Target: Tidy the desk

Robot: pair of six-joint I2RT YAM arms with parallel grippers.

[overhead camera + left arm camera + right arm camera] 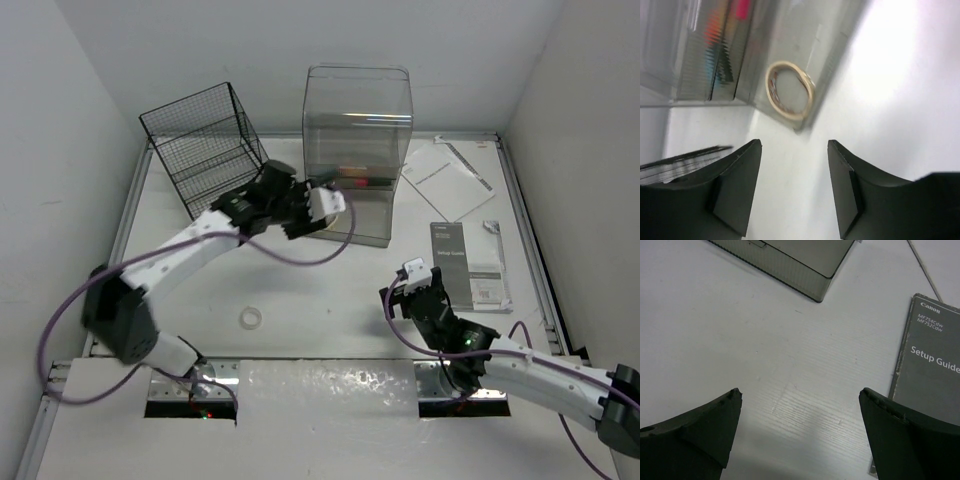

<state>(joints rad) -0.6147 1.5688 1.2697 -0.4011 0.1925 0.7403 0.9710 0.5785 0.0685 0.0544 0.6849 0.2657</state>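
Observation:
My left gripper moves back and down onto the roll's rim next, since the small clear tape roll [250, 310] still lies loose outside the clear tray.
The desk [330, 300] is a white tabletop with a raised rim. My left gripper [335, 205] hovers at the front of a clear plastic drawer box [357, 130], by its pulled-out lower tray. In the left wrist view its fingers [740, 185] stand apart with only bare desk between them; the gripper [795, 145] is open. A tan ring [790, 90] lies just beyond the fingertips, at the corner of the clear tray. My right gripper [415, 275] is low over the desk, open wide [800, 392] and empty, beside a grey Setup Guide booklet [932, 365].
A black wire basket [205, 145] stands tilted at the back left. White papers [450, 178] lie at the back right, and the booklet [462, 262] lies in front of them. A small clear tape roll [250, 318] sits at the near left.

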